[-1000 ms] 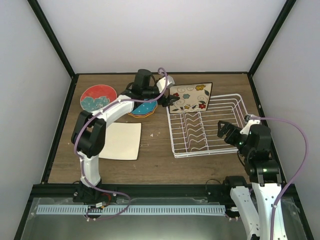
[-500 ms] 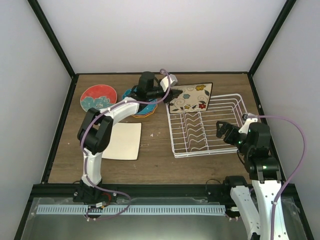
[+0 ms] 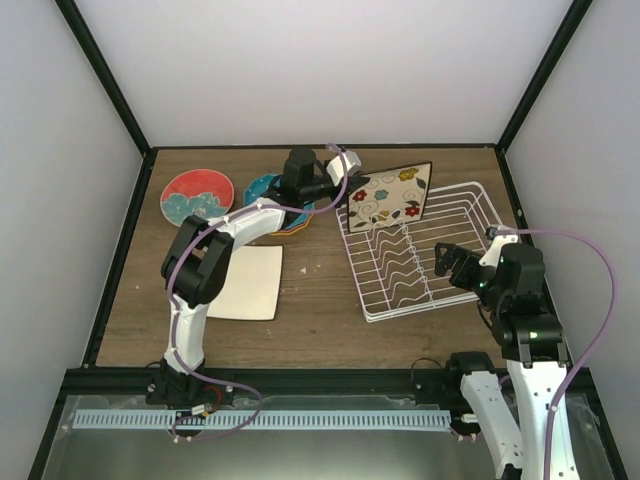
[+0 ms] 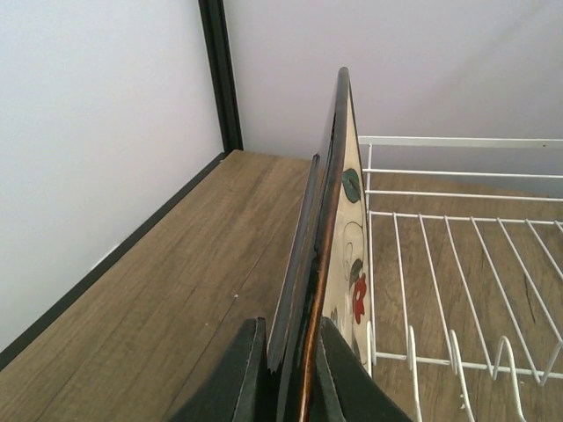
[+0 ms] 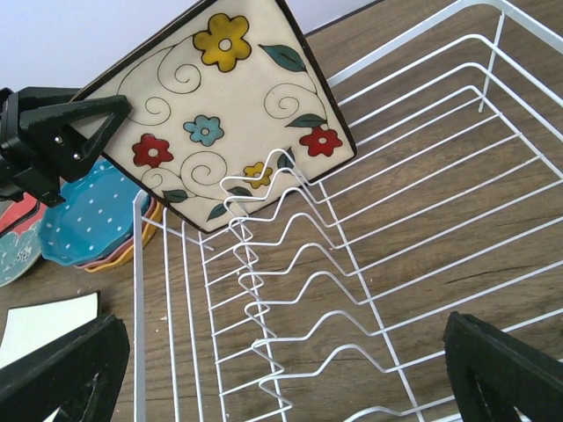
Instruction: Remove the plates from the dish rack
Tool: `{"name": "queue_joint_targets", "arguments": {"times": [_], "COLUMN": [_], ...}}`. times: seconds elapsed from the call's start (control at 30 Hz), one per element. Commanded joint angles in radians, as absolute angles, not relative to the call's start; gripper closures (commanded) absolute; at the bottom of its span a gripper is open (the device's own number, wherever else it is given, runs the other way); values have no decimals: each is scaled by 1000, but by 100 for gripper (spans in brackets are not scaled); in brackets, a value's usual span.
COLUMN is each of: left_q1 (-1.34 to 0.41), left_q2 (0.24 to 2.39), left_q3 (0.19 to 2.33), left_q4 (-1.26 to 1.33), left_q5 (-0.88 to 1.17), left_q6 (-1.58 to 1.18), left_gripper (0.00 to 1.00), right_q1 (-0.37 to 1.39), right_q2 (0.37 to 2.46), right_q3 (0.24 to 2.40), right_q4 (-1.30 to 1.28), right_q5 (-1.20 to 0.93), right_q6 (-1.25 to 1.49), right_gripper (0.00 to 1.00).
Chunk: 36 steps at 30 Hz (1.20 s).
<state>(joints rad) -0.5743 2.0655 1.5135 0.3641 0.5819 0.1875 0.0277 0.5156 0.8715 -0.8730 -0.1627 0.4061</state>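
Observation:
I need to move my left gripper up from the rack point(image 3: 432, 290) next, then to the left in the top view and down. I should release the floral plate onto the plain cream plate point(image 3: 247, 284), as both are square.
The square cream floral plate point(image 3: 392, 196) with a dark rim stands on edge at the far end of the white wire dish rack point(image 3: 432, 290), its lower corner among the wavy dividers. My left gripper point(image 3: 345, 191) is shut on this plate's left edge; in the left wrist view the rim point(image 4: 331, 220) runs up between the two black pads of the left gripper point(image 4: 290, 369). The right wrist view shows the plate's flowered face point(image 5: 220, 114) above the rack's other slots point(image 5: 352, 264), which hold nothing. My right gripper point(image 3: 447, 262) hovers open over the rack's right side, holding nothing.
A red-and-teal plate point(image 3: 197, 194) lies at the back left. A stack topped by a blue dotted plate point(image 3: 262, 187) sits under the left arm. A plain cream square plate point(image 3: 250, 282) lies flat to the left of the rack. Black frame posts border the table.
The left jaws have closed on the floral plate's edge. The plate has tipped and shifted a little right, and the rack has swung with it, its near end moving right.

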Motion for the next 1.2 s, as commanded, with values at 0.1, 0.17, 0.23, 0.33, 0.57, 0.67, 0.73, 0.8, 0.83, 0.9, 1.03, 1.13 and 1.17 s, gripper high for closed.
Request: {"name": "queue_joint_targets", "arguments": {"times": [0.1, 0.17, 0.23, 0.33, 0.57, 0.67, 0.73, 0.8, 0.83, 0.9, 1.03, 1.13, 1.17], "left_q1": [-581, -581, -580, -580, -574, -565, -553, -528, -509, -451, -267, -97, -39], "left_q2": [2015, 2001, 1987, 1976, 1965, 1930, 1895, 1855, 1832, 1784, 1670, 1554, 1509], "left_q3": [1631, 1656, 1681, 1728, 1827, 1849, 1851, 1852, 1851, 1842, 1783, 1660, 1603], "left_q4": [446, 443, 439, 426, 412, 437, 465, 483, 485, 485, 446, 389, 372], "left_q5": [596, 601, 607, 619, 652, 653, 636, 616, 604, 579, 560, 568, 577], "left_q6": [97, 106, 120, 154, 191, 147, 96, 37, 8, -84, -402, -628, -697], "left_gripper": [96, 96, 96, 96, 96, 96, 96, 96, 96, 96, 96, 96, 96], "right_q1": [23, 23, 23, 23, 23, 23, 23, 24, 23, 23, 23, 23, 23], "right_q2": [514, 506, 498, 492, 491, 484, 475, 471, 471, 481, 514, 535, 541], "right_q3": [896, 890, 883, 875, 862, 859, 849, 837, 830, 822, 815, 804, 797], "right_q4": [-866, -864, -861, -851, -833, -836, -829, -814, -804, -780, -734, -695, -684], "right_q5": [-172, -172, -173, -178, -193, -192, -189, -192, -193, -199, -204, -206, -208], "right_q6": [410, 417, 425, 438, 466, 479, 492, 506, 511, 518, 517, 518, 520], "right_gripper": [0, 0, 0, 0, 0, 0, 0, 0, 0, 0, 0, 0, 0]}}
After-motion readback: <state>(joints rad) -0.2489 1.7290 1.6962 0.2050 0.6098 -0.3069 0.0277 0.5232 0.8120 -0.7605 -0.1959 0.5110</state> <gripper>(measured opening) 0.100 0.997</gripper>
